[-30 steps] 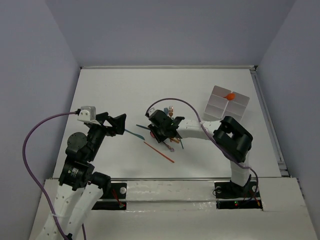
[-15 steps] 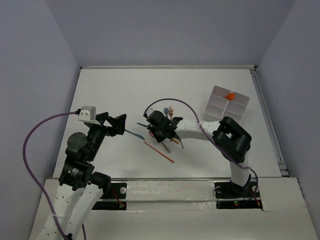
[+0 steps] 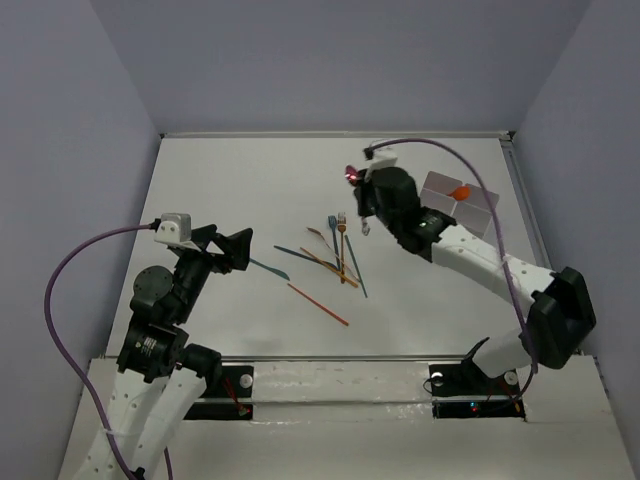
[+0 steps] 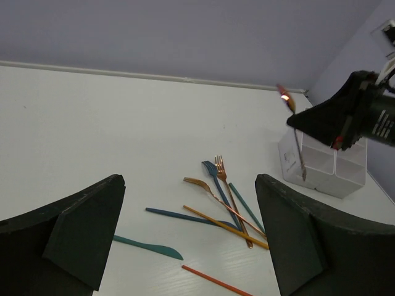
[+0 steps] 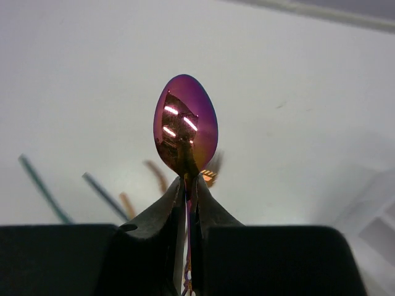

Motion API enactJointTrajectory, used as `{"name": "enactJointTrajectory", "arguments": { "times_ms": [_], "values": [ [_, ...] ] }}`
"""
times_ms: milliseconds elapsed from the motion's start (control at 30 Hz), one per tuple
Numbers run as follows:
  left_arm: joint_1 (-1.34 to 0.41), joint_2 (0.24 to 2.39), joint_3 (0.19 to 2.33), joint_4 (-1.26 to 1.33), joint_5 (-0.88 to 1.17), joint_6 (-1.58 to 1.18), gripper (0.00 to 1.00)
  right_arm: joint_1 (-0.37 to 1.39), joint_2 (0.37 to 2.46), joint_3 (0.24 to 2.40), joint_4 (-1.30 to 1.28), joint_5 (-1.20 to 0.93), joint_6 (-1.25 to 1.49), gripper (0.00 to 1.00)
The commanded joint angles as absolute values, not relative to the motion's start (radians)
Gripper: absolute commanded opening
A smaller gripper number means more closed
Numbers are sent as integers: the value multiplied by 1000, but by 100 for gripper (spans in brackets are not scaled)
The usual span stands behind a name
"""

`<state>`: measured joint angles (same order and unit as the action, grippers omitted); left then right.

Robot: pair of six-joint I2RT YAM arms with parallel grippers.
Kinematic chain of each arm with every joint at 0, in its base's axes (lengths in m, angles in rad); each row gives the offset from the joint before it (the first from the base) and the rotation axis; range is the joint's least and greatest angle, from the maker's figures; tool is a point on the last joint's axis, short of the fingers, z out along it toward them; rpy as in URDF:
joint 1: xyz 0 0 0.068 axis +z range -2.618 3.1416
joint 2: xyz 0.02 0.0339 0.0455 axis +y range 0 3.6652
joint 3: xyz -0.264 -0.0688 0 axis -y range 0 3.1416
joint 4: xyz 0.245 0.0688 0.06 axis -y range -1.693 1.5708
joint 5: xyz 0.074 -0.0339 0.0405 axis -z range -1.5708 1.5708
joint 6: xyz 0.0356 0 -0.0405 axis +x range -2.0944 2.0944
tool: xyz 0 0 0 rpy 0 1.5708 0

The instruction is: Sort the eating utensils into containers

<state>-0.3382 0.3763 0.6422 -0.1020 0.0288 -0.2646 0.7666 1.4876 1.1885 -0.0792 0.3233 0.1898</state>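
Observation:
The purple-copper spoon needs to be carried by my right gripper to the right in the top view, over the box's back section. Its neck needs to be released there, because the orange spoon lies there.
My right gripper is shut on the handle of a shiny purple-copper spoon, holding it upright above the table, bowl up, just left of the white four-compartment box. The spoon also shows in the left wrist view. An orange round-bowled spoon lies in a back compartment. Several utensils lie in a loose pile mid-table: blue and copper forks, a teal stick, an orange-yellow stick. A teal knife and an orange stick lie apart, nearer me. My left gripper is open and empty, left of the knife.
Purple cables run along both arms. A raised rail borders the table's right side and grey walls close in the back and sides. The box shows at the right in the left wrist view.
My right gripper has risen from the utensil pile and swung back and right toward the box, carrying the purple-copper spoon. The left arm has not moved.

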Motion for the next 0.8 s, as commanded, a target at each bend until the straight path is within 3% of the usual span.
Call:
{"name": "enactJointTrajectory", "arguments": {
  "times_ms": [0, 100, 367, 767],
  "values": [
    [-334, 361, 678, -60, 43, -258, 99, 574, 1343, 1091, 260, 480, 141, 7],
    [-344, 360, 678, -58, 49, -258, 99, 451, 1344, 1048, 371, 577, 115, 7],
    [-353, 368, 680, -58, 49, -253, 99, 223, 1488, 1066, 676, 584, 66, 7],
    [-353, 397, 683, -57, 43, -245, 99, 190, 1643, 988, 925, 565, 23, 7]
  ]
}}
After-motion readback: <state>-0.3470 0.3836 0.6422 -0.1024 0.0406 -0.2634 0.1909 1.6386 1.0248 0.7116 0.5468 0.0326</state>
